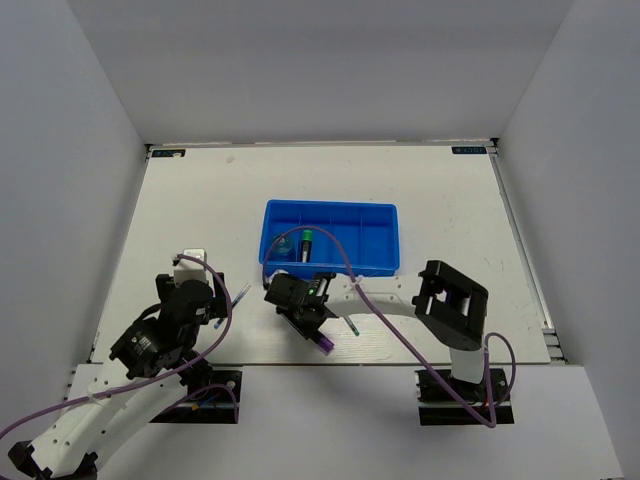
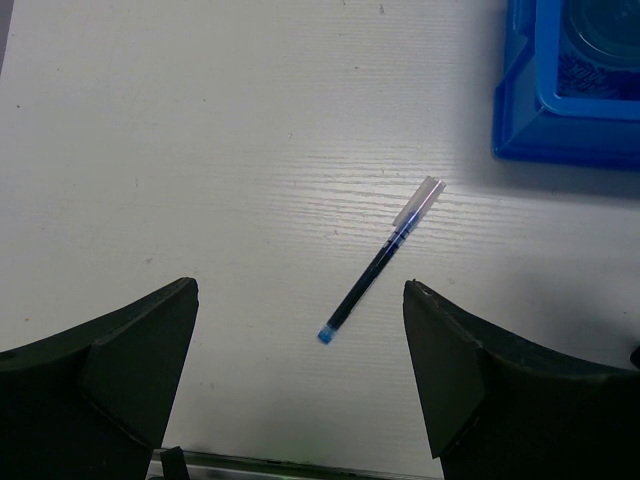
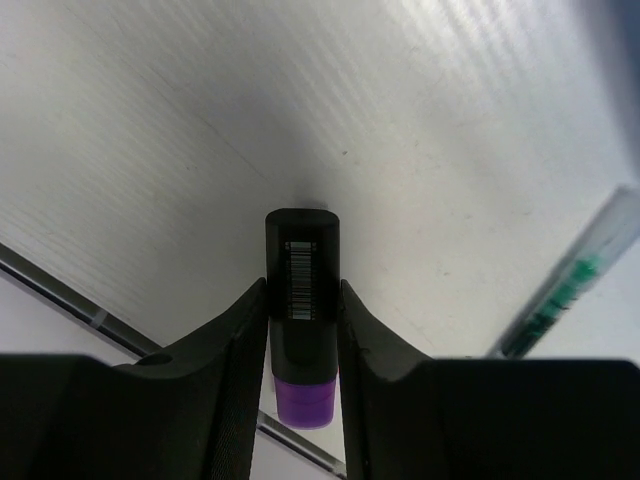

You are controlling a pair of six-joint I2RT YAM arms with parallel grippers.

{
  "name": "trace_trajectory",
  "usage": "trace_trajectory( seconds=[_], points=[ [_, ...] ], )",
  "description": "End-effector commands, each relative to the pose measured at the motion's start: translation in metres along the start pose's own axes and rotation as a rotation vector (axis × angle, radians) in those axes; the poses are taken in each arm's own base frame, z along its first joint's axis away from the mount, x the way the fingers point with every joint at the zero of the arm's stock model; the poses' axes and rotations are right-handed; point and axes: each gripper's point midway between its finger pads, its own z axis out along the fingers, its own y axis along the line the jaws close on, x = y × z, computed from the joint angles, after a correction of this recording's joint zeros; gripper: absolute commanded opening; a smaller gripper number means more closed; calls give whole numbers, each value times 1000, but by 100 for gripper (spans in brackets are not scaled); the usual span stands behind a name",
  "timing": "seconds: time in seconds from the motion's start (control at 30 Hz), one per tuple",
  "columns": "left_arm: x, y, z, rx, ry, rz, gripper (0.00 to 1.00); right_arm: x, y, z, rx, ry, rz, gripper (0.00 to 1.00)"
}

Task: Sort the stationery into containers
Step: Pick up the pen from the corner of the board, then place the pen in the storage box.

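Next, my right gripper rises, carries the marker outward and lowers toward the space beside the green-tipped item to release it, since similar stationery already lies in that tray section.
The blue tray [image 1: 372, 237] stands mid-table; a bluish round piece [image 1: 284, 245] and a short dark item with a green tip [image 1: 306, 242] lie in its left compartments. My right gripper [image 1: 308, 305] is shut on the purple-black marker [image 3: 302, 300], holding it just above the table in front of the tray; its purple end [image 1: 326, 346] points toward the near edge. The thin green pen [image 1: 352, 326] lies on the table just right of it and shows in the right wrist view [image 3: 565, 290]. My left gripper [image 2: 300, 290] is open and empty above the dark blue pen [image 2: 385, 262], which lies left of the tray [image 2: 560, 125].
The dark blue pen [image 1: 238, 296] lies diagonally between the two grippers. The round piece [image 2: 605, 25] shows inside the tray corner in the left wrist view. The table's near edge runs just under both grippers. Grey walls enclose the table on three sides.
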Motion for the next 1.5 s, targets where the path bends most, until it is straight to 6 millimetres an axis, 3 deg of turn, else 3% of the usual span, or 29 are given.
trace_trajectory(
  seconds=[0.0, 0.13, 0.2, 0.53, 0.63, 0.67, 0.73, 0.87, 1.03, 1.13, 1.23, 1.27, 1.3, 1.47],
  points=[
    [-2, 1, 2, -8, -15, -2, 93, -55, -10, -50, 12, -188, -47, 0],
    [0, 0, 2, -7, -6, 6, 92, -103, -22, -99, 37, -377, -68, 0],
    [0, -1, 3, -6, -4, 5, 92, -121, -33, -114, 78, -444, -55, 0],
    [2, -2, 4, -5, 9, 14, 91, -196, -135, -180, 408, -762, 113, 0],
    [2, -2, 5, -11, 13, 15, 91, -210, -161, -176, 433, -791, 195, 0],
    [3, -2, 5, -10, 14, 18, 91, -212, -164, -160, 428, -765, 218, 0],
    [3, -2, 5, -12, 16, 19, 91, -218, -174, -150, 419, -759, 262, 0],
    [5, -3, 6, -9, 27, 24, 91, -227, -182, -115, 360, -714, 317, 0],
    [10, -12, 12, 15, 64, 72, 91, -222, -184, -79, 301, -644, 350, 0],
    [17, -24, 18, 48, 123, 123, 91, -217, -191, -64, 282, -609, 362, 11],
    [20, -36, 27, 60, 165, 174, 92, -209, -194, -56, 248, -580, 361, 37],
    [20, -36, 30, 55, 175, 190, 92, -206, -197, -55, 248, -572, 370, 51],
    [23, -43, 36, 67, 203, 211, 92, -204, -197, -54, 245, -565, 369, 57],
    [38, -52, 57, 81, 385, 178, 91, -202, -192, -72, 180, -583, 376, 60]
  ],
)
